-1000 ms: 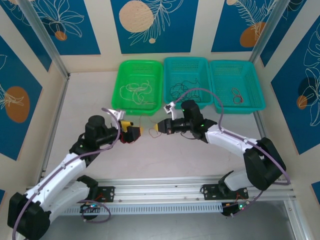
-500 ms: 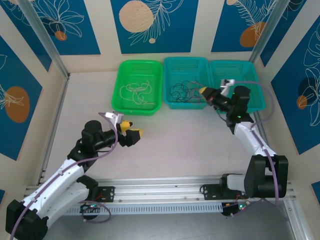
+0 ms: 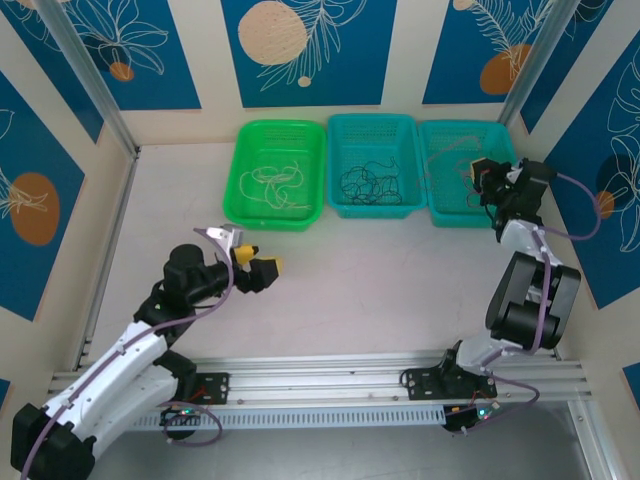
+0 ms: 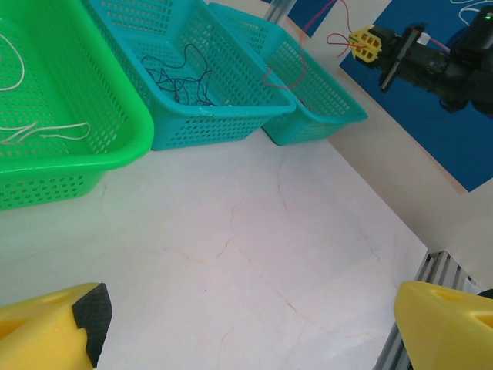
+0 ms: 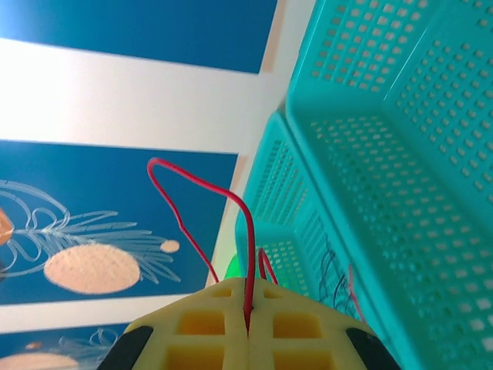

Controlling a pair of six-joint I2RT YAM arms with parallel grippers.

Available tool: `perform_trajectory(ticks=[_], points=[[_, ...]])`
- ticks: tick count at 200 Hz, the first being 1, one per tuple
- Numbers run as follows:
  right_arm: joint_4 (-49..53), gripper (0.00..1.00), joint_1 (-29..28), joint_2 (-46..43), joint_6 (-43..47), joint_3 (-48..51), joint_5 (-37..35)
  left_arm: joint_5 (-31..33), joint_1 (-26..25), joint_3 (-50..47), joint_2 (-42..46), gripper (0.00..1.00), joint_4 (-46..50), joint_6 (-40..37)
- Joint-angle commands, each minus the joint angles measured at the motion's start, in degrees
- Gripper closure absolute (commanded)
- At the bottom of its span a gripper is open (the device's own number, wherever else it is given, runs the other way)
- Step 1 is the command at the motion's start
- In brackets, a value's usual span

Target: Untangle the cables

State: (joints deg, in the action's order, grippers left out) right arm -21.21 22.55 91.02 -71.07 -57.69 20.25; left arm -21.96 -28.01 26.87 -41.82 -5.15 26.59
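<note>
My right gripper shifts toward the last teal basket's side rim next, then releases, to get the red cable away from the middle basket (image 3: 340,130).
The cables lie sorted by colour: cream-white ones (image 3: 275,182) in the green basket (image 3: 240,200), black ones (image 3: 365,182) in the middle teal basket (image 3: 340,130). My right gripper (image 3: 478,172) hangs over the right teal basket (image 3: 505,205), shut on a thin red cable (image 5: 192,181) that loops up out of its yellow fingers (image 5: 192,339). The left wrist view shows that gripper (image 4: 362,45) with the red cable (image 4: 339,35) trailing from it. My left gripper (image 3: 258,268) stands open over bare table, nothing between its fingers (image 4: 46,331).
The three baskets stand side by side along the back wall. An aluminium rail (image 3: 320,375) runs along the near edge. Slanted metal posts (image 3: 90,80) frame the left and right sides.
My right arm has swung from the table's middle to the right teal basket, carrying the red cable. My left gripper has drawn back slightly and opened a little wider.
</note>
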Motion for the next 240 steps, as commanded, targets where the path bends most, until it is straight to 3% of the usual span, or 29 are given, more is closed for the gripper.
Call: perform_trajectory(ticks=[1,39,77,104,158,166,178,188,240], points=[[3.4,1.0,0.8,3.9,2.7,-4.4,-2.4,0.4,-0.4,-0.4,1.3,0.05,-0.6,0.2],[10.4,1.0,1.3,7.7,6.0,-11.0,-4.9,0.7,-0.5,-0.4,1.3,0.05,-0.6,0.4],[18.2,1.0,3.1,6.9,2.9,-12.9,-17.8,1.5,-0.5,-0.3,1.9,0.05,0.1,0.7],[21.3,1.0,3.4,6.8,6.6,-15.6,-22.6,1.6,-0.5,-0.3,1.8,0.05,-0.1,0.8],[21.5,1.0,0.7,11.5,11.3,-19.3,-14.9,2.2,-0.5,-0.2,0.8,0.05,-1.5,1.5],[23.5,0.93,-0.4,12.5,12.2,-20.7,-14.5,2.3,-0.5,0.2,0.7,0.05,-0.9,1.4],[27.6,0.66,-1.8,13.4,12.6,-22.7,-14.4,3.7,-0.5,1.0,0.8,0.06,1.3,1.1],[28.8,0.56,-2.7,13.3,12.3,-22.8,-14.2,5.8,-0.5,1.8,1.1,0.06,4.1,0.6],[29.0,0.51,-2.9,5.7,14.7,-17.3,-12.6,21.4,-0.4,3.7,3.0,0.06,16.3,-1.0]])
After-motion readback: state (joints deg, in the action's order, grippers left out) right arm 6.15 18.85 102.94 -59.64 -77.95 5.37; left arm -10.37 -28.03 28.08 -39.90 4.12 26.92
